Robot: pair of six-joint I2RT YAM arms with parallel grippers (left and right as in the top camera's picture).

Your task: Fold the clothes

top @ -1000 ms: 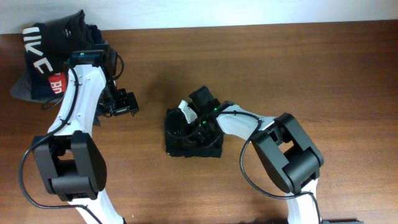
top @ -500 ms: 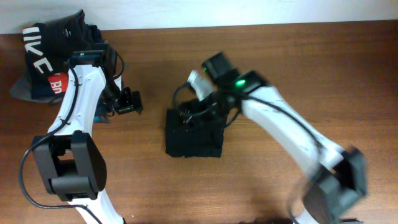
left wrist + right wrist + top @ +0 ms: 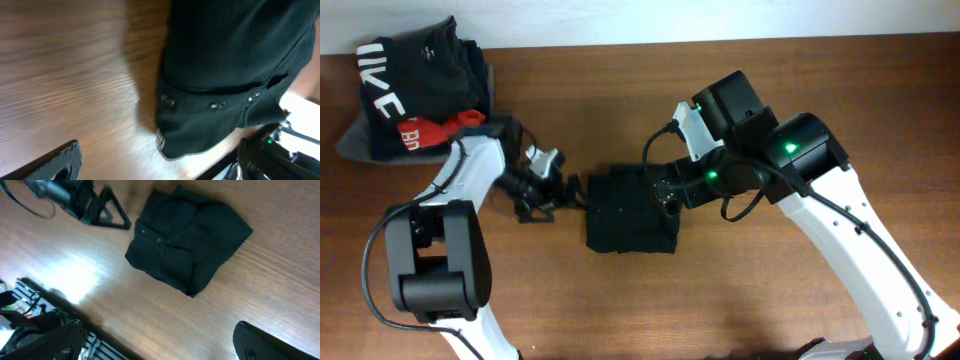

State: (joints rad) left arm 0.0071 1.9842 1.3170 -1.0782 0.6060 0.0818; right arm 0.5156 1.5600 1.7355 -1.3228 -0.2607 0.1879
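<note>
My left gripper moves to the right in the overhead view onto the folded garment's edge by the snaps next. That edge lines up between its open fingers.
The clothes (image 3: 630, 212) lie folded into a compact black block in the middle of the table. In the left wrist view the clothes (image 3: 225, 60) show a row of small snaps, with a corner lying between my fingers. My left gripper (image 3: 552, 190) stands open, low at the block's left edge. The left gripper (image 3: 157, 152) holds nothing. My right gripper (image 3: 665, 188) hangs open above the block's upper right side. The right wrist view has the right gripper (image 3: 155, 340) well above the clothes (image 3: 187, 245), empty, with the left gripper (image 3: 100, 212) beyond them.
A pile of folded garments sits at the back left corner: a dark one with big white letters (image 3: 400, 85), a red one (image 3: 445, 125) and a grey one (image 3: 355, 140). Bare wood table (image 3: 840, 90) surrounds the block.
My right gripper has let go of the clothes, opened and risen as the arm swung up and right. My left gripper has moved right to the block's left edge.
</note>
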